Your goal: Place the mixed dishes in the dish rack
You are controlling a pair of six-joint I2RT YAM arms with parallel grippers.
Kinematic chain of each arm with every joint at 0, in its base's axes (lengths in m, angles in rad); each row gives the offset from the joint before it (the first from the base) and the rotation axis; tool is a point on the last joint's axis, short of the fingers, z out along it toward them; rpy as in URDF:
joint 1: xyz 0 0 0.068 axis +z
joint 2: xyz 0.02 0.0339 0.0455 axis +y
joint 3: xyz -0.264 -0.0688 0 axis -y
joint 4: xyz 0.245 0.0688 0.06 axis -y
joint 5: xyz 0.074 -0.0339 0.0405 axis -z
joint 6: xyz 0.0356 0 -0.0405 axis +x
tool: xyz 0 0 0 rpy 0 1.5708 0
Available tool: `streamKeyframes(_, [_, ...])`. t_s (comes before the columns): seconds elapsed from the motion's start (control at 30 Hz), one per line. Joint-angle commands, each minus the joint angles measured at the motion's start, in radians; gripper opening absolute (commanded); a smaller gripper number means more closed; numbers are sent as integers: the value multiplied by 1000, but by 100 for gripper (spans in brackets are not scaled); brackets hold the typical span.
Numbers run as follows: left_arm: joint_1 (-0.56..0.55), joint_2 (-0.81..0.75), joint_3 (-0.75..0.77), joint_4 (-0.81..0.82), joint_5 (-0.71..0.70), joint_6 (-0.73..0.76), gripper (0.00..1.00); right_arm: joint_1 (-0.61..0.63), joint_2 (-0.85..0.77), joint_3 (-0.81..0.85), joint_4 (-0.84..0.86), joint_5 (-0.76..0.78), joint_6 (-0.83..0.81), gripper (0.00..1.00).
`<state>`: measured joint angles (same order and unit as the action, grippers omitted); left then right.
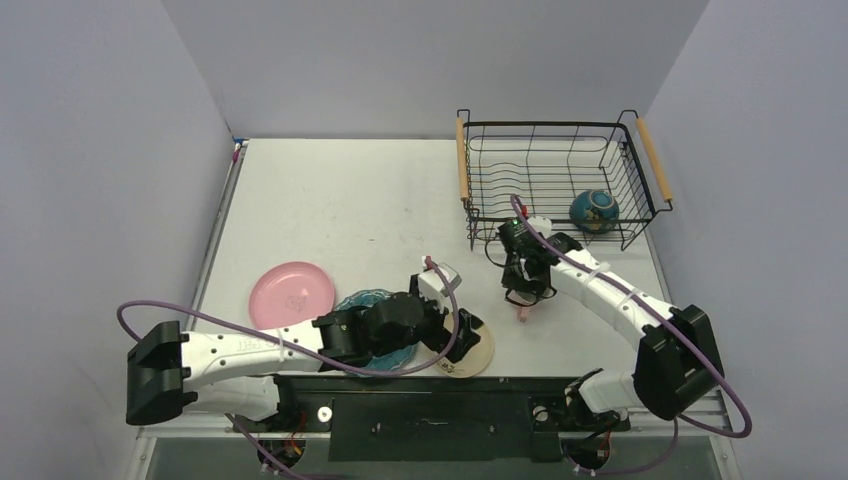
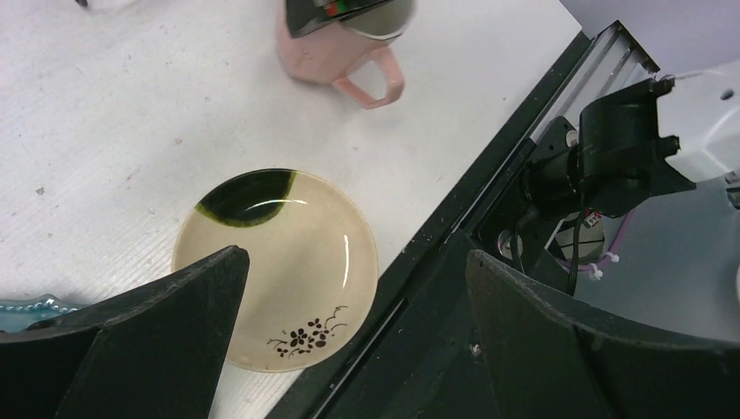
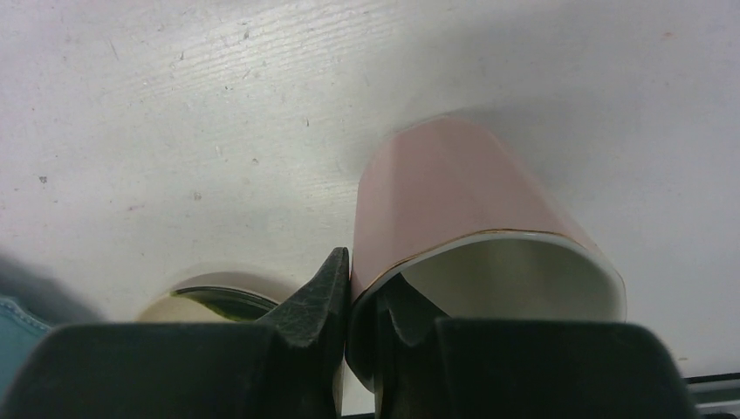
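I will next move my left gripper to the right in the top view and lower its open fingers on both sides of the pink cup's handle.
My right gripper point(image 1: 524, 297) is shut on the wall of the pink cup point(image 3: 462, 218), one finger inside and one outside; the cup point(image 2: 336, 61) stands near the table's front. My left gripper point(image 1: 462, 340) is open above the cream shallow dish point(image 2: 288, 262) with dark marks at the front edge, not touching it. The teal scalloped plate point(image 1: 365, 299) lies mostly under the left arm. The pink round plate point(image 1: 291, 293) lies to its left. The dark-teal bowl point(image 1: 594, 210) sits in the black wire dish rack point(image 1: 560, 180) at the back right.
The table's black front rail point(image 2: 454, 227) runs right beside the cream dish. Grey walls enclose the table on three sides. The rack's wooden handles point(image 1: 462, 158) stick out on both sides.
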<state>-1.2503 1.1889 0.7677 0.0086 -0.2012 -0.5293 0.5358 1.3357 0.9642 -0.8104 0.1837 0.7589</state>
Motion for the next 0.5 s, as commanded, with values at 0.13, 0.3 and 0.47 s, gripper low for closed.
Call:
streamKeyframes(0.13, [-114, 5, 112, -39, -243, 89, 95, 27, 65, 21, 103, 30, -18, 23])
streamKeyframes(0.3, [-119, 9, 123, -65, -297, 52, 96, 44, 32, 28, 118, 60, -26, 51])
streamKeyframes(0.47, [-119, 50, 164, -90, -274, 52, 94, 49, -51, 72, 87, 75, -32, 57])
